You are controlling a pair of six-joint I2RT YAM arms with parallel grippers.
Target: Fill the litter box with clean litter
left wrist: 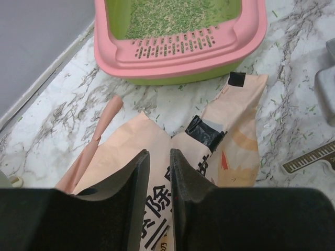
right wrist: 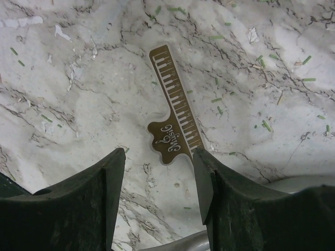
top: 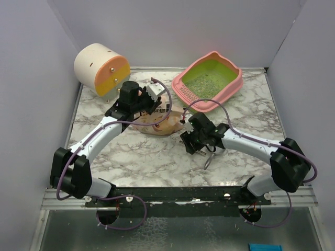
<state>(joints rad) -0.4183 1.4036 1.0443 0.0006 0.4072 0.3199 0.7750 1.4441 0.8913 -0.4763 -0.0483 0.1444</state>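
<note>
The clip's "Music" end is below my right gripper, near its open fingers, so I need to lower those fingers to either side of that tab and close them.
The pink litter box with its lime-green inside stands at the back right, and greyish-green litter covers its floor. In the left wrist view its slotted rim is just ahead, with litter behind it. My left gripper hovers over the crumpled peach bag; its jaws are a narrow gap apart with nothing between them. In the top view the left gripper is over the bag. My right gripper is open above the "Music" clip on the marble, right of the bag in the top view.
A gold piano-key "Music" clip lies on the marble ahead of the right fingers, with stray granules around it. A curved grey metal piece shows under the right jaws. A cream-and-orange cylinder stands back left. Walls enclose the table.
</note>
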